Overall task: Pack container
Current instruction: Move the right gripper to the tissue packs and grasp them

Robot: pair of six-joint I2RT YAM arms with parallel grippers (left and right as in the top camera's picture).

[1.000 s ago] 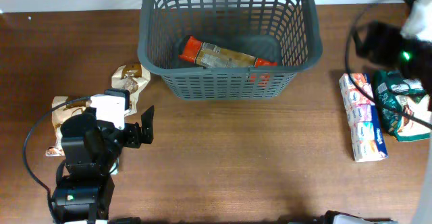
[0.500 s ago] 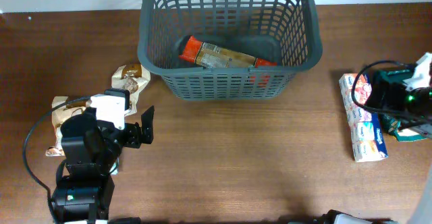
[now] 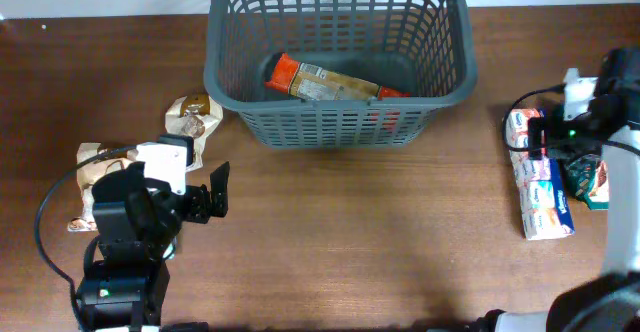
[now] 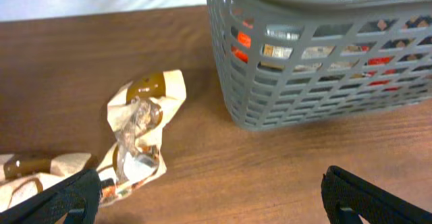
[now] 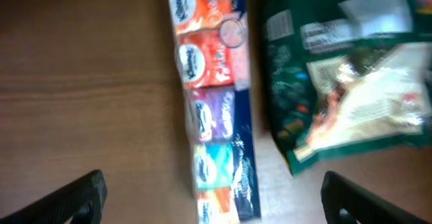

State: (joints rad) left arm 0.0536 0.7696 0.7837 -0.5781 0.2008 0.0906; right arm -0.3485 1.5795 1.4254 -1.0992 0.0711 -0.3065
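Observation:
I need to lower my right gripper onto the middle of the strip pack [image 3: 540, 175] [image 5: 212, 102] next and close it, because the strip pack runs lengthwise between its open fingers.
The container [image 3: 228, 92] is a dark grey lattice basket at the back centre, also seen in the left wrist view [image 4: 324, 82]. An orange snack packet [image 3: 325, 80] lies inside it. My left gripper [image 3: 196, 177] hovers open at the front left, nothing between its fingers [image 4: 378, 197], beside a crumpled tan packet [image 4: 142, 133]. My right gripper [image 3: 548, 137] hangs open at the far right, over a long multi-coloured strip pack [image 5: 212, 102]. A green bag [image 5: 344, 75] lies just right of the strip pack. The right wrist view is blurred.
A second tan packet [image 3: 95, 177] lies partly under the left arm, and shows at the left edge of the left wrist view [image 4: 34, 170]. The strip pack [image 3: 540, 187] and green bag [image 3: 592, 180] sit close to the table's right edge.
The right arm has swung down from the far back right to hover over the strip pack, its jaws now spread wide. The left arm has not moved.

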